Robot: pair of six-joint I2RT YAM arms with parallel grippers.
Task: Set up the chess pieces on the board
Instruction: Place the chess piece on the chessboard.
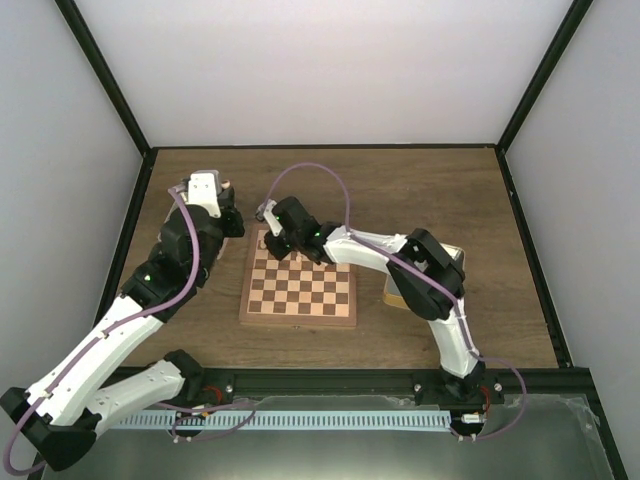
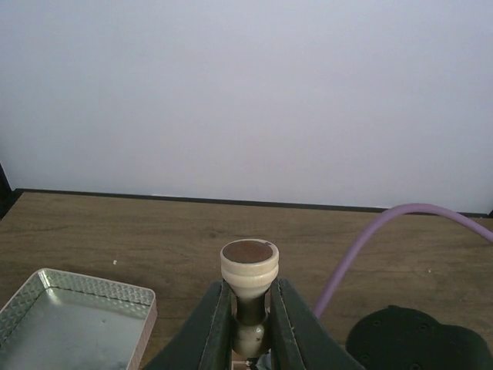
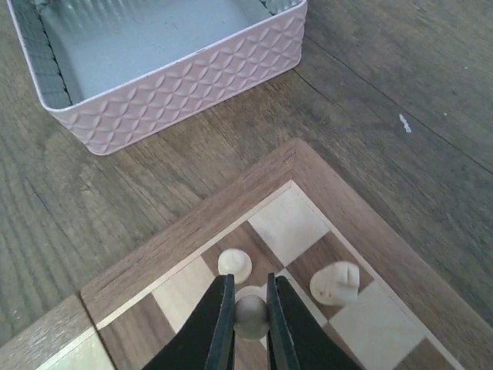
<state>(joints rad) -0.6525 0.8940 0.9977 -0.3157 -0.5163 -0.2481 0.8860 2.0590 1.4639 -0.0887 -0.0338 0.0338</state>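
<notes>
My right gripper holds the pawn above the pale square (image 3: 286, 275) between the second pawn and notched piece (image 3: 336, 283). It should move down next and release the pawn there.
The board (image 1: 300, 300) lies flat mid-table. My right gripper (image 1: 274, 242) hangs over its far left corner. In the right wrist view this gripper (image 3: 249, 297) is shut on the round head of a pale pawn (image 3: 251, 316), low over a square near the corner of the board (image 3: 192, 239). A second pawn (image 3: 234, 264) and a notched cream piece (image 3: 336, 283) stand on neighbouring squares. My left gripper (image 1: 224, 188) is raised left of the board. In its own view this gripper (image 2: 249, 297) is shut on a cream chess piece (image 2: 249, 270) whose brown felt base faces the camera.
A pink embossed tin tray (image 3: 177, 85) sits on the table just beyond the board's corner, and its rim (image 2: 85, 289) shows below the left gripper. A tan box (image 1: 455, 258) stands right of the board behind the right arm. Black frame rails edge the table.
</notes>
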